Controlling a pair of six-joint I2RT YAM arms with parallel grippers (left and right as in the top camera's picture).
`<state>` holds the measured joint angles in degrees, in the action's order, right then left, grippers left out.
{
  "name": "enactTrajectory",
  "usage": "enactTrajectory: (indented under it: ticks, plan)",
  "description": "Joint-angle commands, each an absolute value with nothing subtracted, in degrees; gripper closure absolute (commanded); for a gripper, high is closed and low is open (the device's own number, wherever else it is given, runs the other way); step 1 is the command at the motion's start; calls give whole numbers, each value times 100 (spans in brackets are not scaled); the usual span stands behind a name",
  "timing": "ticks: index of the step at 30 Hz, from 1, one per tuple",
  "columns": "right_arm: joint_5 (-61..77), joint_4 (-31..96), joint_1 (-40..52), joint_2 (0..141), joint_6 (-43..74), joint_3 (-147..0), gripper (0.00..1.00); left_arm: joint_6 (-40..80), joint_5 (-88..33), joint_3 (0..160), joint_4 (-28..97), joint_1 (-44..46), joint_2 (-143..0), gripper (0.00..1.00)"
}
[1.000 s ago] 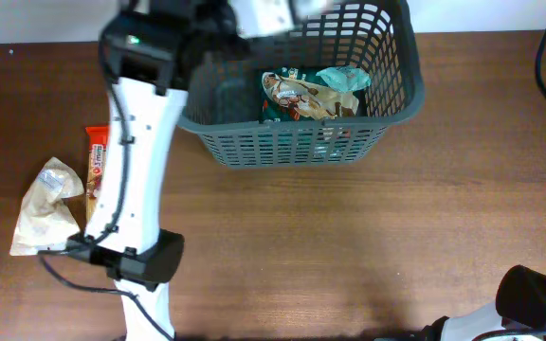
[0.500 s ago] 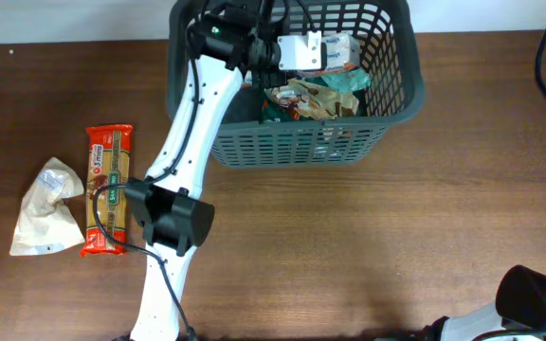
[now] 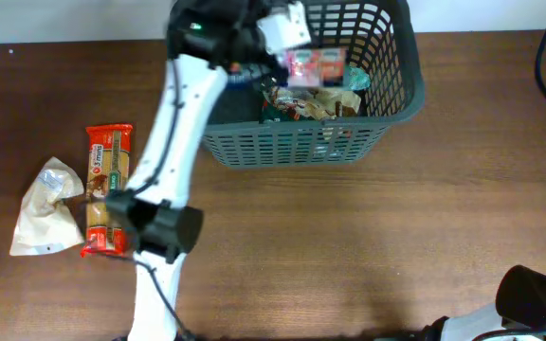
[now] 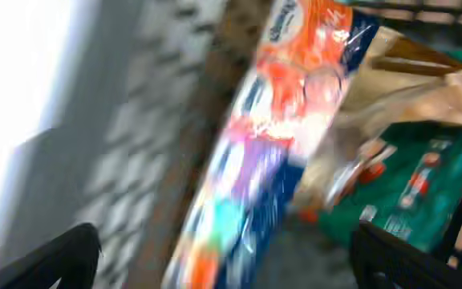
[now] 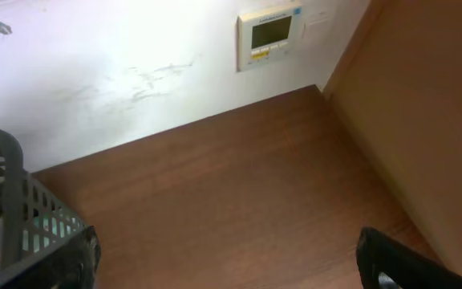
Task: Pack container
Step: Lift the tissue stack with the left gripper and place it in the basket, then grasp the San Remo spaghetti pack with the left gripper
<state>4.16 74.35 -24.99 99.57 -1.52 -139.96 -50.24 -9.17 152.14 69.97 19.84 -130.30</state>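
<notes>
The red pasta packet is still unpacked, so my left gripper should next swing back, down and to its left in the overhead view, onto the still unpacked red pasta packet's middle (image 3: 109, 183).
The container, a dark grey slotted basket (image 3: 387, 99), stands at the back of the table. Inside it are a green packet (image 3: 278, 109), a crumpled brown packet (image 3: 325, 102) and a blurred, colourful packet (image 3: 313, 66) on top. My left gripper (image 3: 287, 38) hangs over the basket's left part. In the left wrist view it (image 4: 231, 269) is open, its jaws wide apart, and the colourful packet (image 4: 271, 160) lies loose below them, over the green packet (image 4: 407, 193). My right gripper (image 5: 243, 265) is open over bare table with nothing in it.
A red pasta packet (image 3: 107, 189) and a white crumpled bag (image 3: 45, 208) lie on the table at the left. The left arm's forearm reaches past beside them. The right arm (image 3: 534, 298) sits at the front right corner. A wall panel (image 5: 269, 36) and the basket's corner (image 5: 6, 209) show in the right wrist view.
My left gripper has opened and let go of the colourful packet, which now lies in the basket. The gripper has moved down over the basket. The right arm has not moved.
</notes>
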Motion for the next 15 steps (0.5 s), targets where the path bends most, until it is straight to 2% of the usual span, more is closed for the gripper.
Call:
enactTrajectory:
  ticks: [1,7,15]
  plan:
    - [449,7424,-2515,9979,-97,-13979,1,-4414,-486,15294,7172,1520,-11786,7]
    - [449,7422,-2515,9979,-97,-13979,1,-4080,-344,14993,7548,543,-10700,7]
    - [449,7422,-2515,9979,-97,-13979,1,-3041,-169,11928,7660,-1354,-9607,11]
